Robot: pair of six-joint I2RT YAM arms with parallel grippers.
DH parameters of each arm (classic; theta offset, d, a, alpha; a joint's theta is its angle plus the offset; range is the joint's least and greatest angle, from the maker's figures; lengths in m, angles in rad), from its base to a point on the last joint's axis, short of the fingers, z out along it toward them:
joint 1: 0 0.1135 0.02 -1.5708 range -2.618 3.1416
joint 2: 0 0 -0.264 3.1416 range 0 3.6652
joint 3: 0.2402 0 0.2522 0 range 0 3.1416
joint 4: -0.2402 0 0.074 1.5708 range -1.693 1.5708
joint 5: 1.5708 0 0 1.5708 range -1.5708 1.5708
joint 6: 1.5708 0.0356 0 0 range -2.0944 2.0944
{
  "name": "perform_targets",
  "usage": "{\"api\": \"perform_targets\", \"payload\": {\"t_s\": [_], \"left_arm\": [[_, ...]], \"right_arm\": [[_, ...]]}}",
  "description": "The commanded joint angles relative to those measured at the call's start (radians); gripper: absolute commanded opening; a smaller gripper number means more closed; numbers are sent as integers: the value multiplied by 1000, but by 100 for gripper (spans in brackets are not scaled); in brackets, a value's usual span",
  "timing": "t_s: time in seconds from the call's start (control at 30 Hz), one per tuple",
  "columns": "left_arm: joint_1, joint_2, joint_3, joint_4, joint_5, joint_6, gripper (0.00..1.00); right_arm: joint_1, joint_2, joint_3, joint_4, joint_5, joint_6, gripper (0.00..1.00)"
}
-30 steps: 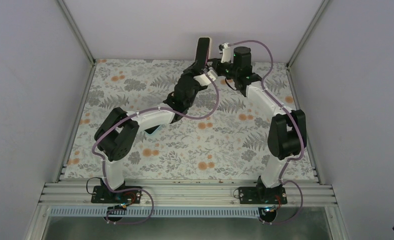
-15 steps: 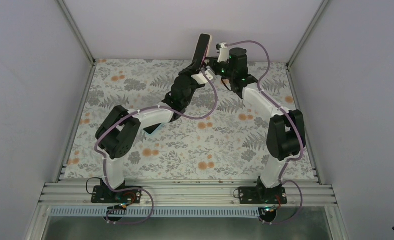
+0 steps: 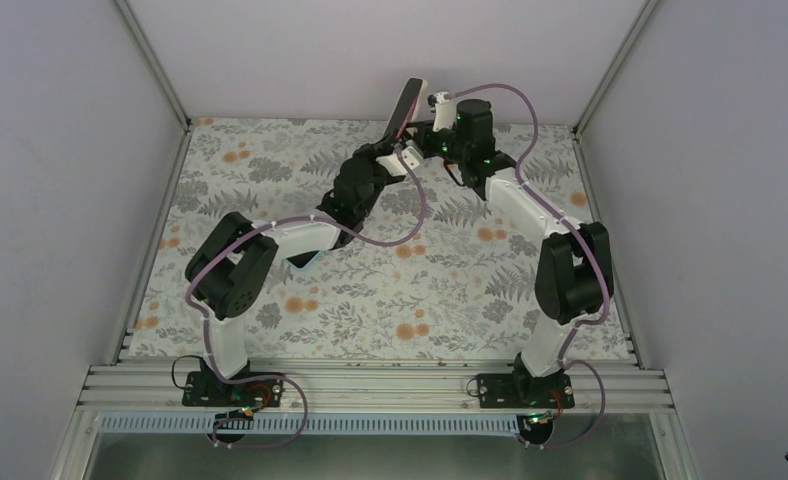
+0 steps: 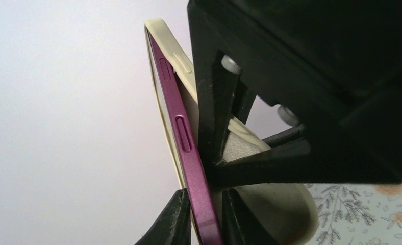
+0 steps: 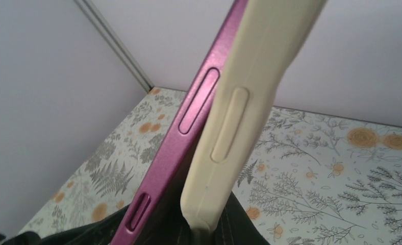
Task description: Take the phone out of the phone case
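The table cover's clear middle (image 3: pixel 437 247) lies below my right gripper and nearer my base, so the gripper should next go back and down and release the case there.
A purple phone (image 3: pixel 407 100) in a cream case is held up in the air at the back of the table, tilted. My left gripper (image 3: pixel 397 138) is shut on its lower end. In the left wrist view the fingers (image 4: pixel 171 222) pinch the phone's purple edge (image 4: pixel 189 153), and the case (image 4: pixel 178 56) bulges away from it on the right. My right gripper (image 3: pixel 425 130) is shut on the case. In the right wrist view the cream case (image 5: pixel 240 127) stands apart from the phone (image 5: pixel 178 138) at its lower corner, which runs down between my fingers.
The flowered table cover (image 3: pixel 390 290) lies below both arms. White walls with metal corner posts (image 3: pixel 155 60) close in the back and sides. The right arm's black body (image 4: pixel 301 76) fills the right of the left wrist view.
The left wrist has moved left and lower, tilting the phone so its top leans right. The right gripper has followed leftwards, staying on the case.
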Motion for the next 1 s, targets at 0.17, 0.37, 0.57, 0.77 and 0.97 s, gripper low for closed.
{"api": "perform_targets", "payload": {"t_s": [0.17, 0.37, 0.57, 0.77, 0.97], "left_arm": [[141, -198, -66, 107, -58, 26, 2], [171, -278, -121, 33, 2, 70, 2], [202, -374, -194, -113, 8, 185, 2], [227, -471, -378, -245, -183, 422, 2], [384, -517, -615, -300, -327, 551, 2]], "right_arm": [[-112, -71, -91, -230, -5, -290, 3], [-181, -89, -138, -211, 118, -402, 3], [-279, -102, -148, -325, 52, -465, 3], [-325, -26, -61, -757, -315, -636, 3], [-329, 24, -155, -990, -496, -833, 3]]}}
